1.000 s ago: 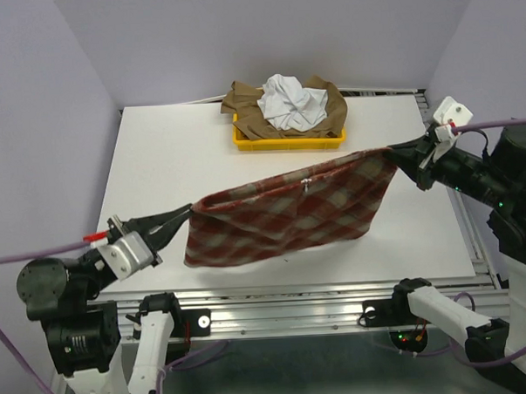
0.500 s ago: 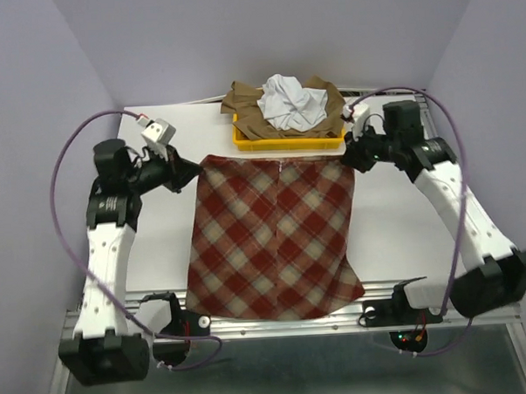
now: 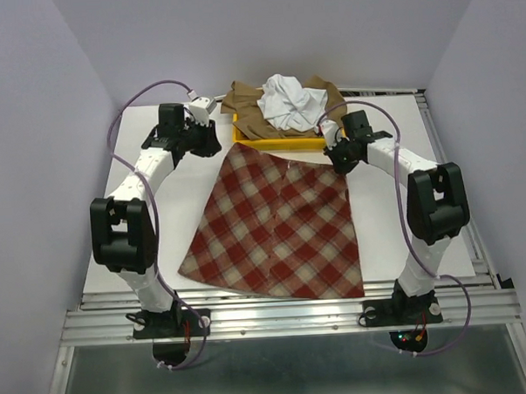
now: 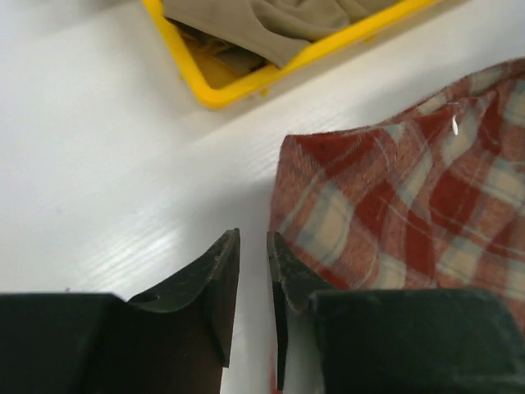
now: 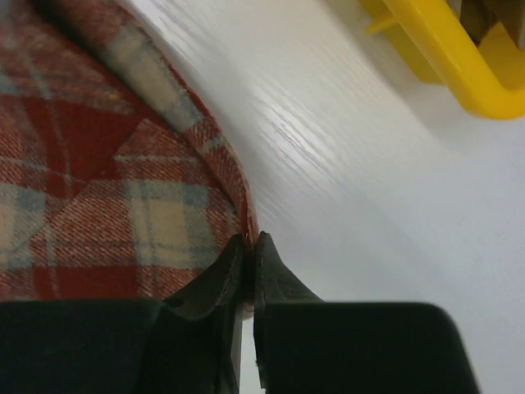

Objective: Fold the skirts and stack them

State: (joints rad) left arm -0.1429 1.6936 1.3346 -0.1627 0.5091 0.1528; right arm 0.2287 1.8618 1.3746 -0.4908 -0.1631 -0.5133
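Note:
My right gripper is in front of the bare table (image 3: 365, 220) spot beside the skirt, so it needs to pull the skirt's waist edge back and release it on that spot.
The red-and-beige checked skirt (image 3: 277, 227) lies spread flat on the white table, waist toward the tray and hem at the near edge. My left gripper (image 3: 215, 145) sits just left of the skirt's far-left corner (image 4: 394, 205); its jaws (image 4: 253, 246) stand slightly apart with only bare table between them. My right gripper (image 3: 334, 159) is shut on the far-right waist edge of the checked skirt (image 5: 123, 164), and red cloth shows between its fingertips (image 5: 250, 242). The white skirt (image 3: 292, 101) lies crumpled on the tan-brown skirt (image 3: 246, 106) in the tray.
The yellow tray (image 3: 243, 143) stands at the back middle of the table, close behind both grippers; its rim also shows in the left wrist view (image 4: 246, 82) and the right wrist view (image 5: 443, 57). The checked skirt's hem reaches the table's near edge (image 3: 276, 292).
The checked skirt went from hanging stretched in the air to lying flat on the table. Both arms carried it toward the tray. The left gripper has let go of its corner.

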